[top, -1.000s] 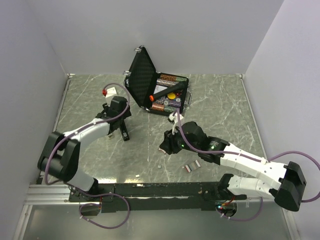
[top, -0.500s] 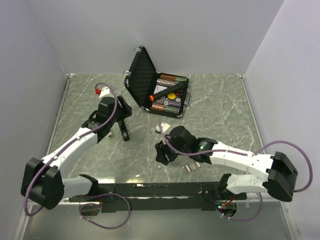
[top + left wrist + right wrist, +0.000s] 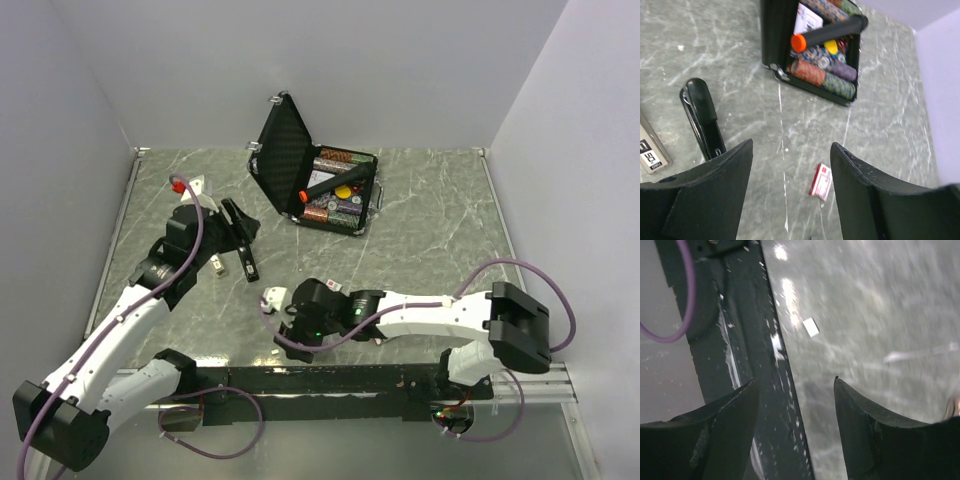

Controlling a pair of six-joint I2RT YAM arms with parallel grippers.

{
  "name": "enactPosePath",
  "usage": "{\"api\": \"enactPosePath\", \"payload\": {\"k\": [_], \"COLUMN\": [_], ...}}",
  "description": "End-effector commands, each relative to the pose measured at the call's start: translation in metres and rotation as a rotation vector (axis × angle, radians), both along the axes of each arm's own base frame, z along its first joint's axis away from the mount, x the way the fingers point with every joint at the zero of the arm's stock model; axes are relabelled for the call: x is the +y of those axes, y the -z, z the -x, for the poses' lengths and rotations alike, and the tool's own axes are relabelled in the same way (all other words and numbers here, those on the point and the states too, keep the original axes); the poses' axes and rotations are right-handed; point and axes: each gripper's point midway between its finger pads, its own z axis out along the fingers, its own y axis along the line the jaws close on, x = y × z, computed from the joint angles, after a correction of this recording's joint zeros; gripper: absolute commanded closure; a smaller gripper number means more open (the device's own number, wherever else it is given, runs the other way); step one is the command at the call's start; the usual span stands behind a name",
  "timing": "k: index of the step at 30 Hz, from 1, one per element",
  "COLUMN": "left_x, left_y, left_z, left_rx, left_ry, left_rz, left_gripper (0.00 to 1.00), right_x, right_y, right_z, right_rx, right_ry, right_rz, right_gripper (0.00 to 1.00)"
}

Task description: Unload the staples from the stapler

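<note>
My right gripper moves to the left in the top view and down around the small pale piece (image 3: 275,351) (image 3: 811,326) next, since it lies ahead of the open fingers.
The black stapler (image 3: 243,256) lies closed on the marble table, left of centre. In the left wrist view it (image 3: 702,115) shows a silver rail along one edge. My left gripper (image 3: 238,222) hovers just behind the stapler, open and empty (image 3: 791,145). My right gripper (image 3: 289,338) is low over the table's front edge, open and empty (image 3: 795,381). A small pale strip (image 3: 811,326), perhaps staples, lies on the table just ahead of it, near the black front rail (image 3: 747,340).
An open black case (image 3: 285,150) with poker chips and a black, orange-capped tube (image 3: 830,30) stands at the back. A small red and white box (image 3: 821,181) lies mid-table. A flat labelled piece (image 3: 652,150) lies beside the stapler. A purple cable (image 3: 682,300) loops past the rail.
My left gripper has risen higher above the stapler. My right gripper has swept left and toward the front edge of the table. The stapler has not moved.
</note>
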Motion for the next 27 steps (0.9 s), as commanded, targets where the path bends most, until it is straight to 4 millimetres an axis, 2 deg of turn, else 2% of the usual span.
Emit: {"api": "enactPosePath", "payload": {"k": [1, 6, 11, 14, 22, 27], "left_x": [-0.009, -0.013, -0.004, -0.008, -0.003, -0.003], "left_y": [0.003, 0.011, 0.015, 0.014, 0.01, 0.019], "left_z": [0.016, 0.026, 0.03, 0.035, 0.044, 0.047], "left_rx": [0.018, 0.037, 0.03, 0.034, 0.009, 0.019], "left_ry": [0.1, 0.168, 0.156, 0.19, 0.209, 0.23], "left_rz": [-0.011, -0.039, -0.089, -0.083, -0.112, -0.111], "left_gripper": [0.33, 0.32, 0.31, 0.31, 0.3, 0.3], "right_x": [0.031, 0.04, 0.042, 0.045, 0.06, 0.076], "right_y": [-0.021, -0.017, -0.006, -0.001, 0.01, 0.015], "right_z": [-0.003, 0.001, -0.003, -0.002, 0.0, 0.001], "right_rx": [-0.129, -0.219, -0.313, -0.358, -0.345, -0.322], "right_ry": [-0.14, -0.302, -0.439, -0.506, -0.574, -0.593], "right_rz": [-0.092, -0.105, -0.077, -0.087, -0.084, -0.092], "right_gripper": [0.32, 0.28, 0.26, 0.25, 0.27, 0.29]}}
